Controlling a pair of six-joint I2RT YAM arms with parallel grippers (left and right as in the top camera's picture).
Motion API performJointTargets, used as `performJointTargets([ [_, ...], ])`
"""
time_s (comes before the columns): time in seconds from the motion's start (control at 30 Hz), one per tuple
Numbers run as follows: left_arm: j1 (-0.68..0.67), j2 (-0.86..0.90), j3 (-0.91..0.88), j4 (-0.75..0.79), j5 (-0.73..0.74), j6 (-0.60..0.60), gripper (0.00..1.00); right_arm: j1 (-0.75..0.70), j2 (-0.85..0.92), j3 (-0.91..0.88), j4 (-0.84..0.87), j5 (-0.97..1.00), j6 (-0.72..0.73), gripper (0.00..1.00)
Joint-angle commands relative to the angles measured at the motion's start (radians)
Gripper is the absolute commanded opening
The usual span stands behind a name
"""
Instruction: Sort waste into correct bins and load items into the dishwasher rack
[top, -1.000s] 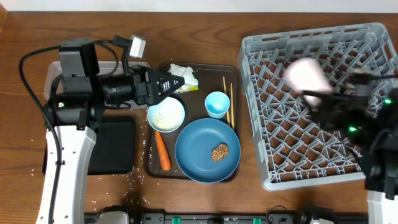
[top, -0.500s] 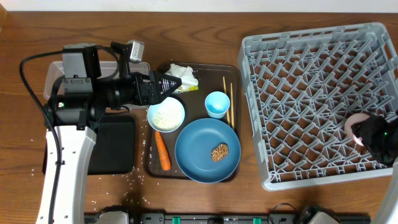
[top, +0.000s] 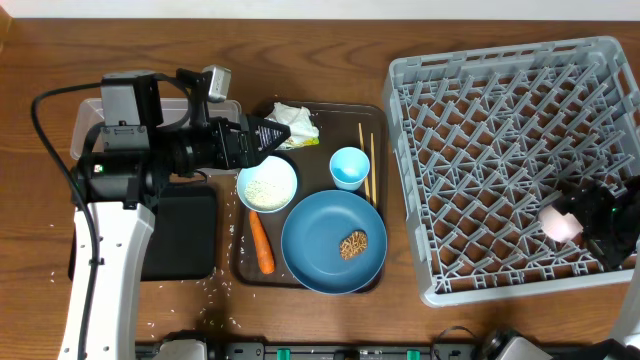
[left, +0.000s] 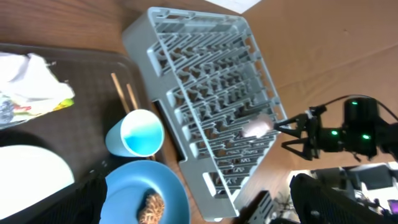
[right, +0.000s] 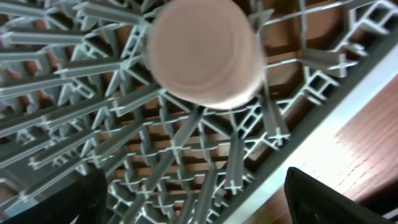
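Note:
The left gripper lowers toward the right in the overhead view onto the light-blue cup's rim by the white bowl next, since that cup's empty opening faces up.
The pink cup (top: 558, 222) rests on the pegs of the grey dishwasher rack (top: 500, 150) near its front right corner. In the right wrist view the cup (right: 202, 53) lies beyond my right gripper (right: 193, 199), which is open and clear of it. My left gripper (top: 268, 133) is open and empty above the serving tray, between the white tissue (top: 290, 118) and the white bowl (top: 266, 185). The blue plate (top: 320, 225) holds the brown food lump (top: 353, 245). The light-blue cup (top: 349, 167), chopsticks (top: 373, 165) and carrot (top: 261, 243) lie on the tray.
The brown serving tray (top: 245, 265) sits mid-table. The clear tub (top: 85, 125) and black tray (top: 185, 240) are at the left, partly under my left arm. Rice grains (top: 215, 285) are scattered on the table. The wrapper (top: 305, 140) lies by the tissue.
My right gripper carried the pink cup from the rack's upper middle to its front right. The cup now rests on the pegs. The left arm barely moved.

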Motion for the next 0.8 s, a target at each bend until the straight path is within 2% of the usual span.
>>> performJointTargets([
  [0.0, -0.038, -0.004, 0.016, -0.023, -0.126, 0.048, 0.95, -0.006, -0.003, 0.073, -0.010, -0.108, 0.016, 0.83],
  [0.17, -0.162, 0.005, 0.000, -0.038, -0.409, 0.101, 0.95, 0.012, -0.044, 0.185, -0.019, -0.358, -0.071, 0.84],
  [0.3, -0.272, 0.063, -0.012, -0.021, -0.651, 0.119, 0.95, 0.059, -0.108, 0.220, 0.014, -0.460, -0.077, 0.84],
  [0.43, -0.345, 0.188, -0.012, 0.024, -0.682, 0.123, 0.93, 0.138, -0.163, 0.220, 0.022, -0.458, -0.077, 0.84],
  [0.67, -0.436, 0.429, -0.012, 0.172, -0.701, 0.117, 0.75, 0.224, -0.167, 0.217, 0.010, -0.379, -0.078, 0.84],
  [0.77, -0.465, 0.479, -0.012, 0.200, -0.718, 0.117, 0.75, 0.234, -0.167, 0.217, -0.002, -0.351, -0.078, 0.86],
])
